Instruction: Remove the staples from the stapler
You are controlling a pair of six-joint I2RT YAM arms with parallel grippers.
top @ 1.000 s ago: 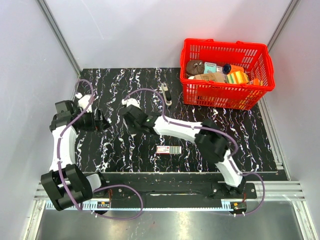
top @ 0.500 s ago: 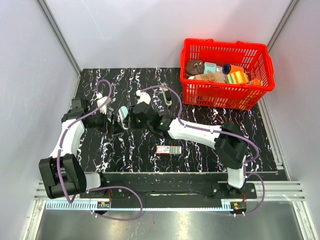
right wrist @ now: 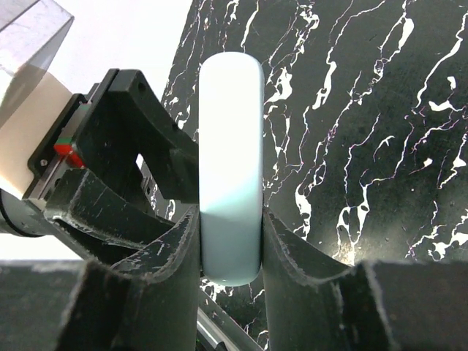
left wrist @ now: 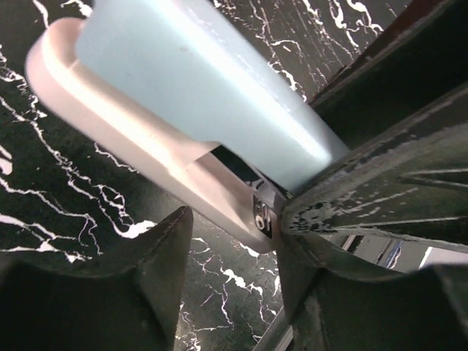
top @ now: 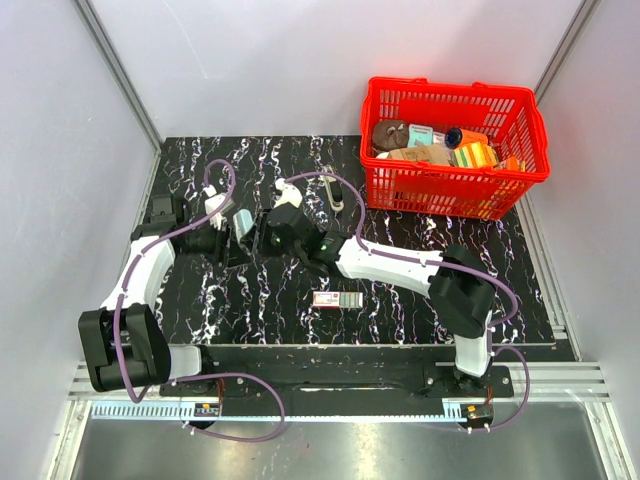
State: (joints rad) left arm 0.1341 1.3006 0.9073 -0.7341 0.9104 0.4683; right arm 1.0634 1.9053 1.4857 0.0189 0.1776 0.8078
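Observation:
My right gripper lowers the stapler [top: 243,226] onto the bare marbled tabletop below it next and lets go there, since that spot lies clear of other items.
The stapler [top: 243,226] has a pale blue top and a white base, and hangs above the black marbled table [top: 400,310]. My right gripper [top: 264,232] is shut on it; in the right wrist view both fingers press the blue top [right wrist: 230,146] near its end, gripper [right wrist: 230,223]. My left gripper [top: 228,240] meets it from the left. In the left wrist view the stapler [left wrist: 183,88] runs between the jaws of that gripper [left wrist: 234,219]; the right finger touches it, while a narrow gap shows at the left finger [left wrist: 157,256].
A slim dark and silvery bar-shaped object [top: 332,190] lies near the red basket [top: 450,86], which is full of small items. A flat pink-and-green box [top: 337,299] lies in front of the arms. Grey walls close in both sides.
Both arms came together at the table's left middle. The right gripper brought the stapler leftward, and the left gripper moved in and narrowed its jaws around the stapler's end.

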